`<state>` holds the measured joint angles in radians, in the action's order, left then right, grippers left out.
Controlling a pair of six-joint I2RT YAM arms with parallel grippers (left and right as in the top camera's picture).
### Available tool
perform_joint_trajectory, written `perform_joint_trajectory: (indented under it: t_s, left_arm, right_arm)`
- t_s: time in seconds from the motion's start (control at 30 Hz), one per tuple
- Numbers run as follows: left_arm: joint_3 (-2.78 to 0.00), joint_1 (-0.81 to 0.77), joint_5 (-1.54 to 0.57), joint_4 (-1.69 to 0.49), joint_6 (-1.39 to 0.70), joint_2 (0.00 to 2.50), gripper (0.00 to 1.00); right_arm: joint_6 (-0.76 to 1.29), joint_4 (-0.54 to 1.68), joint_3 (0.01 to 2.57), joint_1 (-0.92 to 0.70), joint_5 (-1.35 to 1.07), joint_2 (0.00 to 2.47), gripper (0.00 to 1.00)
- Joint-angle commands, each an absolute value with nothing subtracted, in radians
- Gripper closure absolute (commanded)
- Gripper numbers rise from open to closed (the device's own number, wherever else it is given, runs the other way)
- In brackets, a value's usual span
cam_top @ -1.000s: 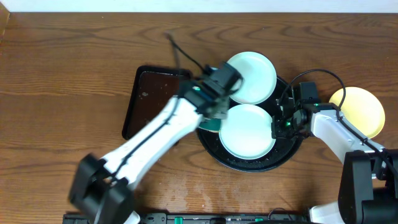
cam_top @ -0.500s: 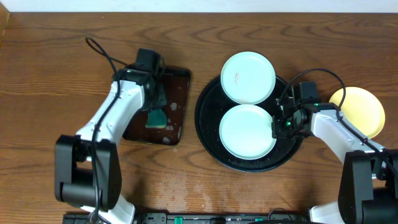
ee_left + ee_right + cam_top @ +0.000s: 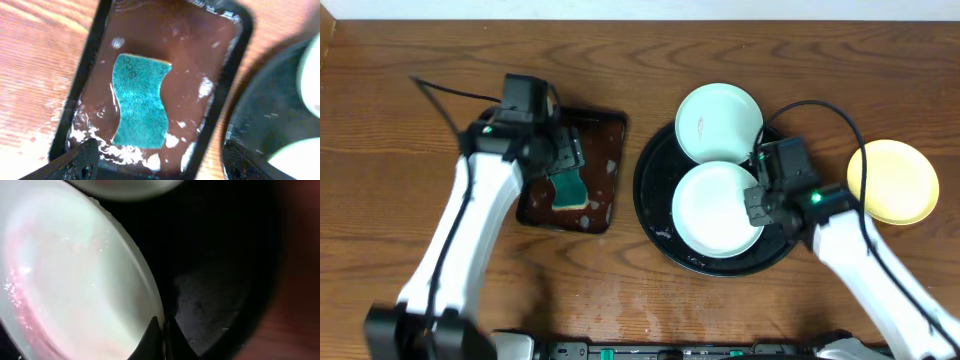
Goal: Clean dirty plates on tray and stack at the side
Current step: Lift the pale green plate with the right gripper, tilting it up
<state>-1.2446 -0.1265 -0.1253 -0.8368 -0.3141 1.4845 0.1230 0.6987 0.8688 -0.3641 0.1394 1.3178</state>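
Observation:
My right gripper holds the mint-white plate, and the pale yellow plate (image 3: 892,180) is to the gripper's right in the overhead view. I will next lift the mint-white plate across, lower it onto the pale yellow one and let go.
The round black tray (image 3: 654,190) holds a mint-white plate (image 3: 715,210). My right gripper (image 3: 758,200) is shut on that plate's right rim. In the right wrist view its fingertips (image 3: 159,339) pinch the rim of this plate (image 3: 75,275), which shows pink smears. A second mint-white plate (image 3: 720,122) with a small reddish mark overlaps the tray's far rim. A pale yellow plate (image 3: 892,180) lies on the table to the right. My left gripper (image 3: 564,165) hangs open over the brown tray (image 3: 605,150), above the teal sponge (image 3: 140,102), holding nothing.
The rectangular brown tray (image 3: 165,35) is wet, with foam specks around the sponge (image 3: 567,188). It lies just left of the black tray (image 3: 265,100). Bare wooden table surrounds both trays.
My left arm swung from the black tray to the brown tray, set the sponge down there and opened. My right gripper kept its hold on the near plate's rim.

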Motion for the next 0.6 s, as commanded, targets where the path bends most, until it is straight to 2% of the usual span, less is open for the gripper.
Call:
perform_joint_trajectory:
  t_s: [0.0, 0.03, 0.07, 0.57]
  left_arm:
    - [-1.274, -0.125, -0.131, -0.854, -0.311, 1.411, 0.2]
    - [-1.274, -0.125, -0.131, -0.855, -0.311, 1.396, 0.2]
    - [-1.274, -0.125, -0.131, -0.856, -0.311, 1.383, 0.14]
    - [-1.274, -0.125, -0.131, -0.855, -0.311, 1.364, 0.14]
  right_arm:
    - [0.144, 0.687, 0.889, -0.455, 0.419, 1.229, 0.99]
    - [0.144, 0.679, 0.889, -0.481, 0.474, 1.208, 0.99]
    - [0.144, 0.669, 0.889, -0.507, 0.528, 1.187, 0.99]
    - [-0.16, 0.497, 0.889, -0.896, 1.088, 1.098, 0.99]
